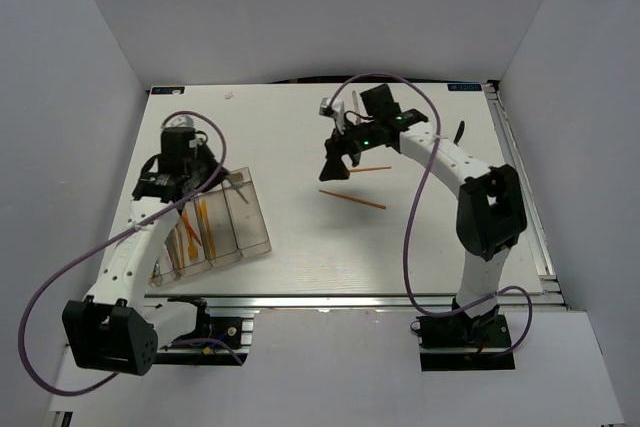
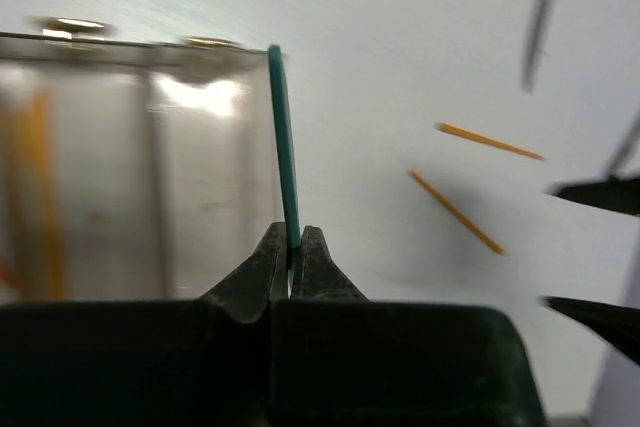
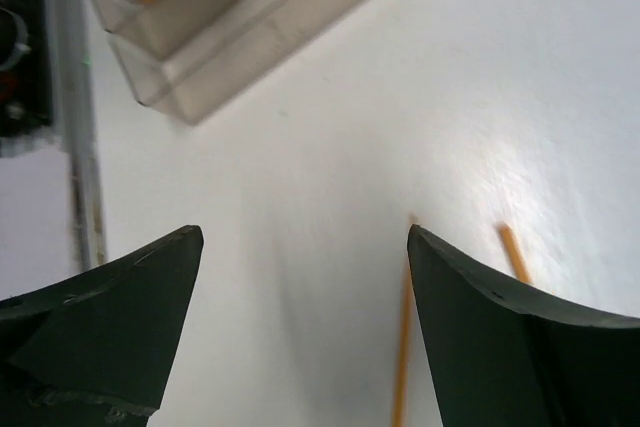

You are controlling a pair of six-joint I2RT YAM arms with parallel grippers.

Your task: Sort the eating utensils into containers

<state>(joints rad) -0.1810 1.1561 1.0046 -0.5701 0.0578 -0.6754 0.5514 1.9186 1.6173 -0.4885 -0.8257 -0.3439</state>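
Observation:
The teal utensil (image 2: pixel 283 147) will go down next in my left gripper and back over the compartment beside the empty end compartment.
In the left wrist view my left gripper (image 2: pixel 291 237) is shut on the end of a thin teal utensil (image 2: pixel 283 147). The utensil sticks straight out beside the right edge of the clear containers (image 2: pixel 120 167). From above, that gripper (image 1: pixel 212 172) hangs over the far end of the containers (image 1: pixel 245 237), which hold several orange pieces (image 1: pixel 205 222). My right gripper (image 1: pixel 338 169) is open above the table's middle, nothing between its fingers (image 3: pixel 305 237). Two orange sticks (image 1: pixel 352 199) (image 1: pixel 370 169) lie on the table by it; one stick (image 3: pixel 403 347) runs partly under the right finger, the other stick (image 3: pixel 513 252) lies beyond it.
A grey metallic piece (image 1: pixel 328 107) lies on the table behind the right wrist. A dark slim object (image 1: pixel 458 134) sits near the right edge. A blurred dark utensil (image 2: pixel 540 17) shows far right in the left wrist view. White walls close in three sides.

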